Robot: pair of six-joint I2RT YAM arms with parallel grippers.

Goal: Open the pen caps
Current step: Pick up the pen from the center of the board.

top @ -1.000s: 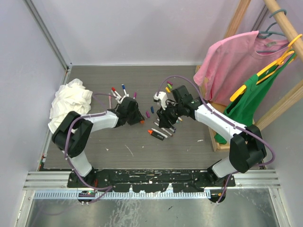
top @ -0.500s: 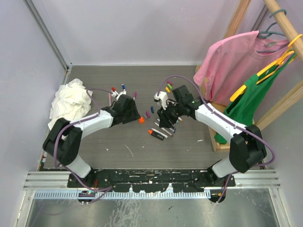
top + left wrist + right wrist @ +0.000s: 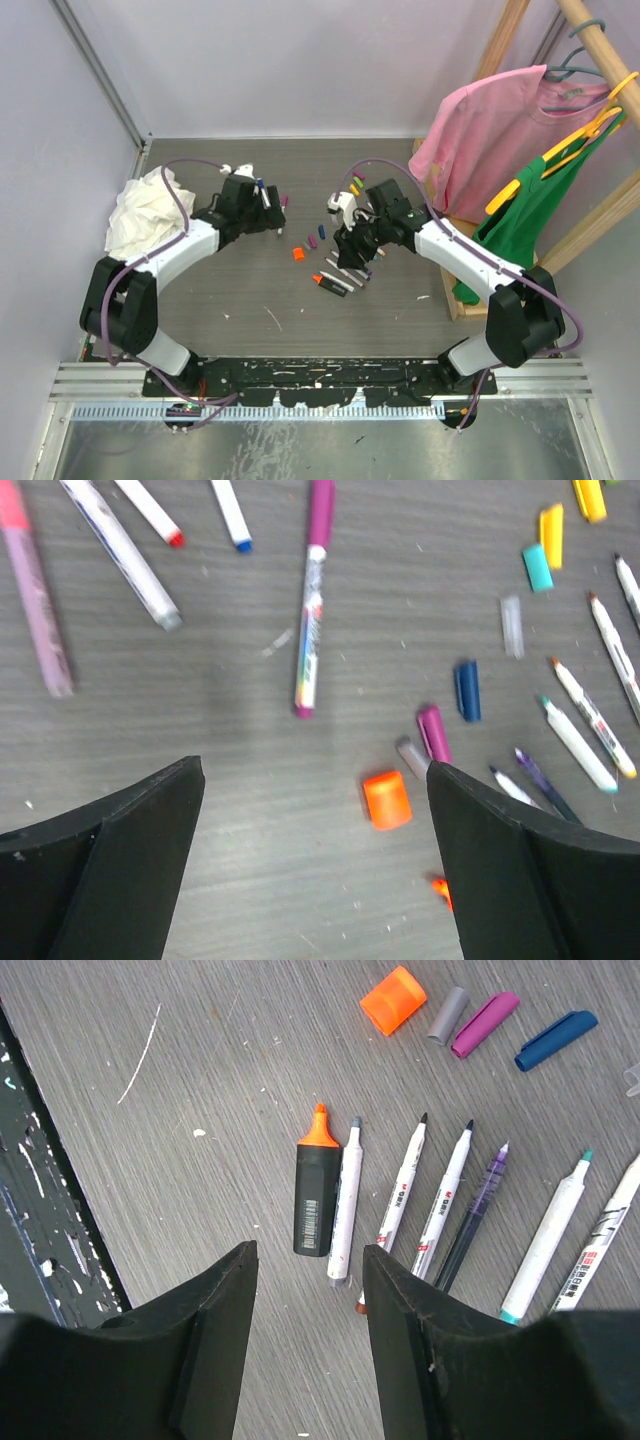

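Observation:
The purple-capped pen is below and outward of my left gripper, which will next reach outward and down to it, around the pen's white body, and leave the fitted purple cap clear.
Loose pen caps lie on the dark table: an orange cap, a purple cap, a blue cap, a grey cap and a yellow cap. My left gripper hovers open and empty, with the orange cap lying just inside its right finger. A purple-capped pen lies ahead of it. My right gripper is open over bare table, just short of a black highlighter with its orange tip bare and a row of uncapped white pens.
A white cloth rag is bunched at the left wall. More pens lie near it, beyond my left gripper. A wooden rack at the right holds a pink shirt and a green one.
My left gripper opened, left the orange cap on the table, and drew back toward the far left. The right arm has stayed put.

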